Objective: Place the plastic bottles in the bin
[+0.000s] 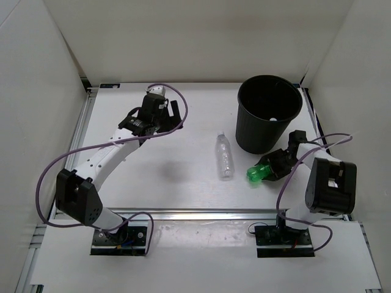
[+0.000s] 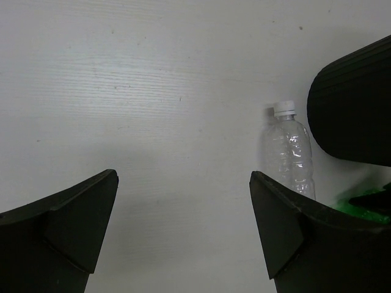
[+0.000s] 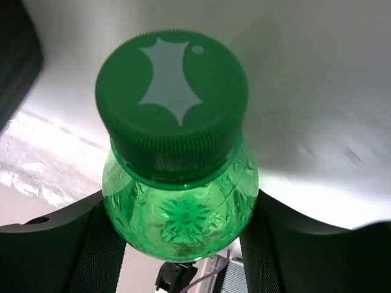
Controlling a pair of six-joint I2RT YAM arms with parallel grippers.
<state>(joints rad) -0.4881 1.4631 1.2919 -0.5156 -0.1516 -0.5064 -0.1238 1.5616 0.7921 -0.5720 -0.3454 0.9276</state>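
Note:
My left gripper will next swing to the right in the top view and lower over the clear bottle's upper body (image 1: 224,150), as that bottle is still outside the bin (image 1: 269,113).
The tall black bin (image 1: 269,113) stands at the back right, with a white cap showing inside it. My right gripper (image 1: 276,166) is shut on the translucent green bottle (image 1: 258,173), just in front of the bin; in the right wrist view the green bottle (image 3: 180,201) fills the gap between both fingers, cap toward the camera. A clear bottle with a white cap (image 1: 225,156) lies on the table left of the bin; it also shows in the left wrist view (image 2: 290,152). My left gripper (image 1: 160,116) is open and empty at the back left. The blue-labelled bottle is out of view.
White walls enclose the table on three sides. A metal rail (image 1: 201,213) runs along the near edge. Purple cables loop off both arms. The bin's ribbed side (image 2: 354,104) shows at the right of the left wrist view.

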